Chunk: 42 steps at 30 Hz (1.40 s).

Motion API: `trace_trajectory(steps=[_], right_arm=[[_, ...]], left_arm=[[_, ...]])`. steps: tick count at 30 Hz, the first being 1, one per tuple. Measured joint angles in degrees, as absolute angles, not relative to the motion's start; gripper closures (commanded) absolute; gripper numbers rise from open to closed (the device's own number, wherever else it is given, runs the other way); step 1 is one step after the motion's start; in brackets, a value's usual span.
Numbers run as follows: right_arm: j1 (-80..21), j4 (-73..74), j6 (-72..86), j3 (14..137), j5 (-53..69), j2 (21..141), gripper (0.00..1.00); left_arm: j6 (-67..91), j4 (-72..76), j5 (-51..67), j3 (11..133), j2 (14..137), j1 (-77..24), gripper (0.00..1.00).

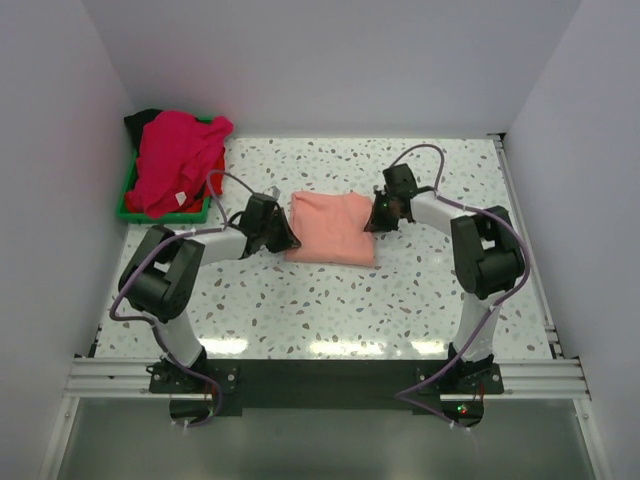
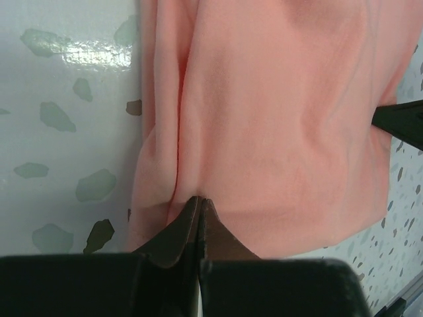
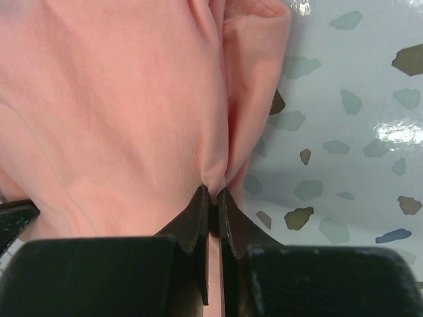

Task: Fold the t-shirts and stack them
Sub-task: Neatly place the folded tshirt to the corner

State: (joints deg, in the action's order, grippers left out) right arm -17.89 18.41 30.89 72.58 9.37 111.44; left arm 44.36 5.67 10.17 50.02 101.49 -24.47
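I should drag the folded salmon-pink t-shirt to the right in the top view and back with my right gripper next, onto the table beside the white wall, because it is bare there.
A folded salmon-pink t-shirt (image 1: 330, 228) lies on the speckled table (image 1: 400, 300) between my two arms. My left gripper (image 1: 291, 240) is shut at the shirt's left edge, resting on the cloth (image 2: 198, 198) and holding nothing. My right gripper (image 1: 372, 222) is shut on the shirt's right edge, with cloth squeezed between its fingertips (image 3: 215, 195). A pile of magenta-pink (image 1: 175, 160) and red (image 1: 212, 170) shirts, with a bit of black cloth (image 1: 143, 118) behind, sits in the green tray (image 1: 127, 205) at the far left.
White walls enclose the table on the left, back and right. The green tray stands in the far left corner. A metal rail (image 1: 330, 375) runs along the near edge by the arm bases.
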Motion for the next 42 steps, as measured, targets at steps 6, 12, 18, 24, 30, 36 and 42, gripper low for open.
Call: trace_trajectory(steps=[6, 12, 18, 24, 30, 36, 42], right_arm=[[-18.8, 18.4, 32.6, 72.3, 6.3, 111.3, 1.0], [-18.4, 20.6, 36.9, 70.0, -0.4, 108.1, 1.0], [-13.3, 27.1, 42.4, 67.6, -7.7, 102.2, 1.0], [-5.5, 36.6, 48.1, 62.5, -16.4, 93.5, 1.0], [7.3, 44.8, 51.7, 57.2, -20.3, 85.2, 1.0], [19.9, 52.3, 54.2, 51.0, -23.3, 75.2, 1.0], [28.3, 58.3, 55.5, 48.5, -25.1, 68.0, 1.0]], left_arm=[[43.4, -0.4, 9.3, 53.0, 100.5, -24.5, 0.96], [41.3, -7.4, 7.7, 59.5, 96.9, -24.5, 0.91], [40.3, -9.4, 7.8, 61.6, 88.7, -24.5, 0.89], [39.8, -10.2, 10.0, 61.4, 84.4, -24.5, 0.89], [39.7, -10.3, 13.2, 60.2, 82.4, -24.5, 0.89], [39.3, -10.5, 15.9, 59.2, 82.0, -24.5, 0.88], [39.1, -10.5, 17.9, 58.0, 81.0, -24.5, 0.88]])
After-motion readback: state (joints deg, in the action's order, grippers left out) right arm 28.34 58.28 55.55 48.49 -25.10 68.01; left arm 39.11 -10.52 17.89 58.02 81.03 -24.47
